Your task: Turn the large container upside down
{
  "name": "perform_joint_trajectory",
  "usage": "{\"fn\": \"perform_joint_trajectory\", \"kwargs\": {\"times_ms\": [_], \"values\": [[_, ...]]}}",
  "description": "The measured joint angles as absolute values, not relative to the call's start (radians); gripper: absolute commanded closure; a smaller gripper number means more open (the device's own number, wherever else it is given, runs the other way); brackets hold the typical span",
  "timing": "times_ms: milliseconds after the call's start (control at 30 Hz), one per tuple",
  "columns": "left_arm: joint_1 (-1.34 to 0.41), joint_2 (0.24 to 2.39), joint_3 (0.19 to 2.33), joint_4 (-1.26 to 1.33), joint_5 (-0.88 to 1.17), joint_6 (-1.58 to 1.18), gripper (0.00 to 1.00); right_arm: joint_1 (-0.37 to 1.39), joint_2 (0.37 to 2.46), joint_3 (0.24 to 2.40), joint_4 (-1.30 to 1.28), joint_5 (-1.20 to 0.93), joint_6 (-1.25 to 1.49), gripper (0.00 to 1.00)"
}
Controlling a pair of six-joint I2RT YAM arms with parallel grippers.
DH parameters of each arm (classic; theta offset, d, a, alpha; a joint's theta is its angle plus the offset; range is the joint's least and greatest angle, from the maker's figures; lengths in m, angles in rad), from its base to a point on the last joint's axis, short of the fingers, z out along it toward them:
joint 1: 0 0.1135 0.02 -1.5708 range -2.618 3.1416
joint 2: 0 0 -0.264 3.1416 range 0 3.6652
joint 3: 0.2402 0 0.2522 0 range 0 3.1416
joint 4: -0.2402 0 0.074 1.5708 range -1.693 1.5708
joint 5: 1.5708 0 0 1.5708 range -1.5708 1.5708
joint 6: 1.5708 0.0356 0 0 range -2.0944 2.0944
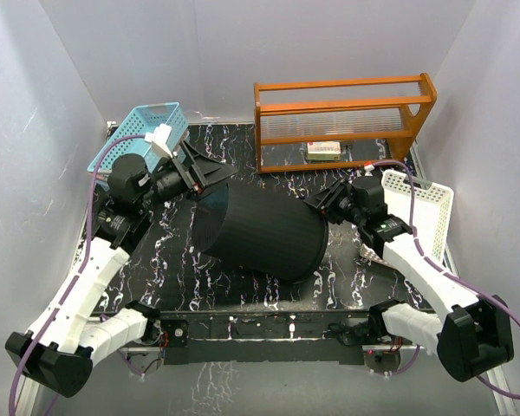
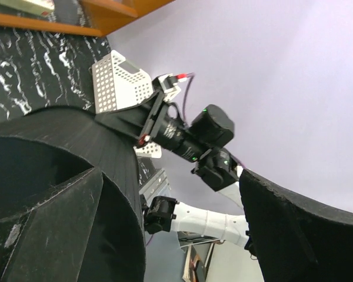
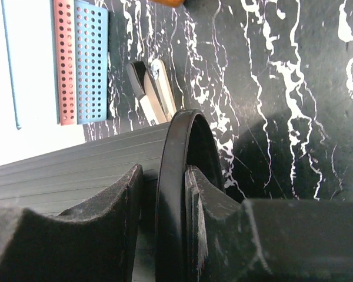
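The right gripper will next move down toward the marbled table (image 1: 336, 258) beside that bucket end and let go of the bucket's edge, since the bucket (image 1: 260, 230) lies on its side with its gripped edge raised.
The large container, a big black bucket (image 1: 260, 230), lies on its side in the middle of the marbled table, its ends pointing left and right. My left gripper (image 1: 212, 178) is at its left end. In the left wrist view (image 2: 170, 194) the jaws stand wide apart and straddle the bucket's wall (image 2: 65, 135), with a clear gap to the right finger (image 2: 300, 229). My right gripper (image 1: 321, 204) is at the right end. In the right wrist view (image 3: 165, 176) it is shut on the bucket's edge (image 3: 173, 164), one finger (image 3: 217, 205) inside and one on the ribbed outer wall (image 3: 76, 164).
A wooden rack (image 1: 342, 121) holding a small box (image 1: 323, 149) stands at the back right. A blue basket (image 1: 143, 130) sits at the back left, a white basket (image 1: 425, 208) at the right. A small black-and-white tool (image 3: 153, 88) lies on the table. White walls enclose the table.
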State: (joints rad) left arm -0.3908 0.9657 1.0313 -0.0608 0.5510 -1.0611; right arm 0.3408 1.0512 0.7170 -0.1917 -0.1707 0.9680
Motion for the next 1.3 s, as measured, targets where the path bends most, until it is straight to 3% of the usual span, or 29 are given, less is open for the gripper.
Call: {"fn": "perform_joint_trajectory", "kwargs": {"times_ms": [333,467,600,767,900,1300], "values": [[-0.468,1.053,1.056,0.079,0.555,-1.071,0.01,0.356,1.182,0.604,-0.057,-0.258,1.056,0.78],[-0.516,1.078,1.083,0.082,0.552,-1.061,0.01,0.369,1.298,0.607,0.005,-0.284,1.055,0.70],[-0.540,1.077,1.089,0.079,0.545,-1.053,0.01,0.378,1.415,0.678,0.038,-0.305,1.049,0.55],[-0.552,1.078,1.089,0.068,0.527,-1.051,0.01,0.379,1.508,0.831,-0.019,-0.286,0.973,0.19],[-0.557,1.079,1.090,0.052,0.509,-1.049,0.01,0.357,1.524,0.990,-0.157,-0.259,0.852,0.02],[-0.567,1.212,1.103,-0.029,0.505,-1.010,0.01,0.291,1.360,1.235,-0.569,-0.003,0.617,0.02]]}}
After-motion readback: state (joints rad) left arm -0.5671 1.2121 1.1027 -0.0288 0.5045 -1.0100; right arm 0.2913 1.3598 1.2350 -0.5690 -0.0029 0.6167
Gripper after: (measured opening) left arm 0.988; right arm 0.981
